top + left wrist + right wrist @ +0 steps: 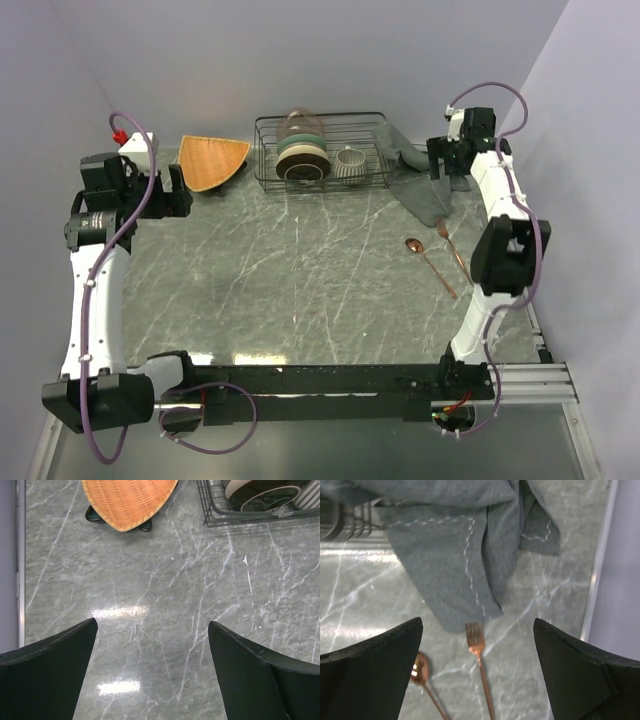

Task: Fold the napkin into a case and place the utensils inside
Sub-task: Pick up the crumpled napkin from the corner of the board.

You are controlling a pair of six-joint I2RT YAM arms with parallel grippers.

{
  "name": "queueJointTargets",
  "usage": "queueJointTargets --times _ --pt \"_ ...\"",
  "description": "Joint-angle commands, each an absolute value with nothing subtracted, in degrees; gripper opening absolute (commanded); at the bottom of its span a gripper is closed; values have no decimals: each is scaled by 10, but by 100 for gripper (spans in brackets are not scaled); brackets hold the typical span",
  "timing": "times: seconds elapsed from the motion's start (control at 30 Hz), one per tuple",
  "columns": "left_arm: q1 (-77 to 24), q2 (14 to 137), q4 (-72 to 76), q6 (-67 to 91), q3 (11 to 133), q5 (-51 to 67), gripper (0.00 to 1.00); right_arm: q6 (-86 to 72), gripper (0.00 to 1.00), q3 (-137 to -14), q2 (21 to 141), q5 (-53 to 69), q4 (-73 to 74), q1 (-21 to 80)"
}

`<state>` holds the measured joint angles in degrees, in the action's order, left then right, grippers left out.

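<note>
The napkin bunches up at its crumpled fold (446, 187) (495, 542) beside the stitched seam below my right gripper. The right gripper lowers its open fingers around it next.
The dark grey napkin (415, 180) (455, 565) hangs crumpled from the right end of the wire rack down onto the table, unfolded, so no case shows. Just in front of its lower corner lie the copper utensils: a fork (452, 248) (479, 665) and a spoon (428, 264) (420, 672), side by side on the marble. My right gripper (443, 168) (477, 630) hovers open above the napkin's lower edge, nothing between its fingers. My left gripper (180, 190) (152, 630) stands open over bare table at the far left, just in front of the orange mat.
An orange woven fan-shaped mat (212, 160) (127, 500) lies at the back left. The black wire rack (325, 150) (250, 510) at the back holds stacked bowls and a ribbed cup (350, 165). Walls close the left, back and right sides.
</note>
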<state>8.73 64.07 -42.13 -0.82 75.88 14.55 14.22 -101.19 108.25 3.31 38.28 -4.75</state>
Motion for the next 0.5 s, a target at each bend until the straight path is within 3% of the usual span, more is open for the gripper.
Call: queueJointTargets --times 0.0,0.47 --pt "84 661 -396 -12 784 154 99 135 100 -1125 1157 59 382 -62" --pt "84 720 -421 -18 787 121 99 111 100 -1211 1342 119 393 -67"
